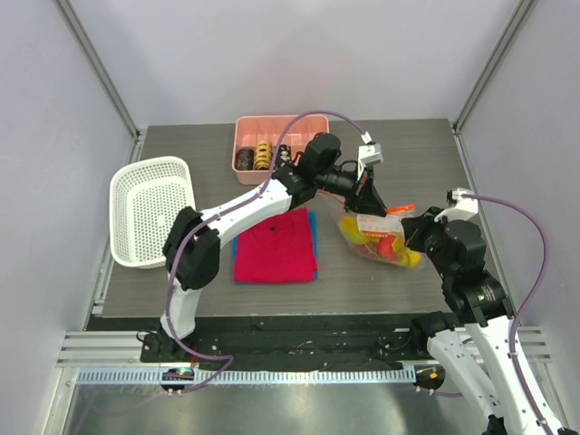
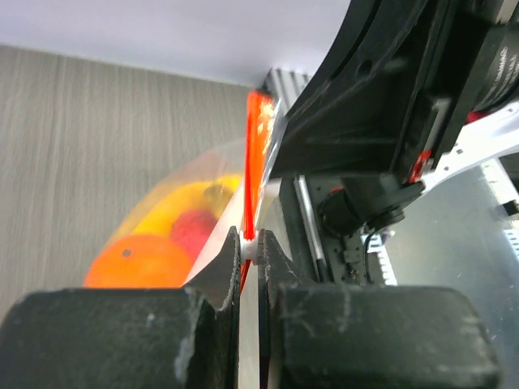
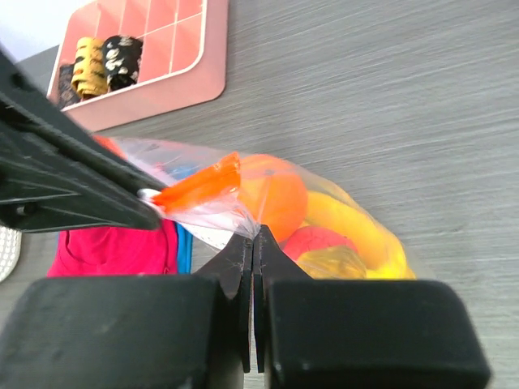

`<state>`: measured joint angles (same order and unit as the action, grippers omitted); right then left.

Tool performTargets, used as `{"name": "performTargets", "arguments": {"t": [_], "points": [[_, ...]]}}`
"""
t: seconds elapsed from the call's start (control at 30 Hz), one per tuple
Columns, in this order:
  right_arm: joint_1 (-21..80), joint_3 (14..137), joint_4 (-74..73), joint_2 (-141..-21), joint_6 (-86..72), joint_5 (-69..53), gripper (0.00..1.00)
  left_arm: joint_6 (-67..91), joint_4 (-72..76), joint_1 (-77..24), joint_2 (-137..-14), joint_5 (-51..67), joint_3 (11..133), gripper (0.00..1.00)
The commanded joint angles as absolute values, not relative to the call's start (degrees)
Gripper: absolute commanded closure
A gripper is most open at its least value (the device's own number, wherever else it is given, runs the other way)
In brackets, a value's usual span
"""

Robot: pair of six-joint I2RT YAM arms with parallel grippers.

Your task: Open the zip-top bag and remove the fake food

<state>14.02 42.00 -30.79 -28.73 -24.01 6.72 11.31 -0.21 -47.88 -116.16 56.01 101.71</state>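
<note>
The white slider still sits short of the zip's end by the red shirt. I should next move my left gripper along the bag's zip to that end and release.
The clear zip-top bag (image 1: 381, 240) lies right of the red shirt and holds a yellow banana (image 3: 357, 227), an orange ball (image 3: 276, 194) and a small red fruit (image 3: 316, 241). My left gripper (image 1: 370, 201) is shut on the white slider of the orange zip strip (image 2: 255, 154), seen between its fingertips in the left wrist view (image 2: 250, 247). My right gripper (image 1: 410, 227) is shut on the bag's plastic just below the zip strip (image 3: 199, 185), its tips meeting in the right wrist view (image 3: 255, 237). The bag's top edge is lifted between the two grippers.
A pink tray (image 1: 245, 136) with yellow and black patterned rolls stands at the back. A white mesh basket (image 1: 149, 208) is at the left. The folded red shirt (image 1: 276, 246) lies on a blue cloth beside the bag.
</note>
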Motion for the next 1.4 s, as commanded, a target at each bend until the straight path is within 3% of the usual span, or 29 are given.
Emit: {"name": "performTargets", "arguments": {"t": [0.0,0.33,0.7,0.83,0.87,0.9,1.0,1.13,1.37], "points": [[13.54,42.98,-29.70,-27.33,-28.37,15.81,0.99,2.56,-13.52,-43.78,-109.87,50.63,100.29,1.00],[13.53,42.80,-30.50,-26.19,-28.74,19.69,0.99,-6.50,-26.36,-37.27,-101.69,41.05,91.14,1.00],[13.54,42.19,-31.47,-24.79,-26.28,19.08,0.99,1.64,-27.79,-33.84,-99.85,30.95,91.40,0.98],[13.54,42.10,-29.80,-24.87,-23.91,14.07,0.99,9.89,-26.72,-34.10,-98.09,31.04,94.74,0.69],[13.54,42.27,-29.71,-24.96,-23.56,13.45,0.99,12.28,-26.63,-34.10,-97.39,29.20,95.09,0.36],[13.54,42.80,-29.71,-24.96,-22.86,13.10,0.99,15.96,-26.46,-34.10,-96.60,26.57,94.58,0.30],[13.45,43.77,-30.23,-25.31,-21.71,12.13,0.99,32.65,-24.18,-34.10,-92.56,21.19,90.64,0.21],[13.54,44.03,-31.90,-25.40,-21.36,11.87,0.99,63.44,-19.52,-35.68,-88.51,20.84,85.61,0.24],[13.54,44.12,-33.05,-24.43,-21.45,11.87,0.99,99.10,-16.34,-46.22,-88.33,20.84,81.29,0.24]]}}
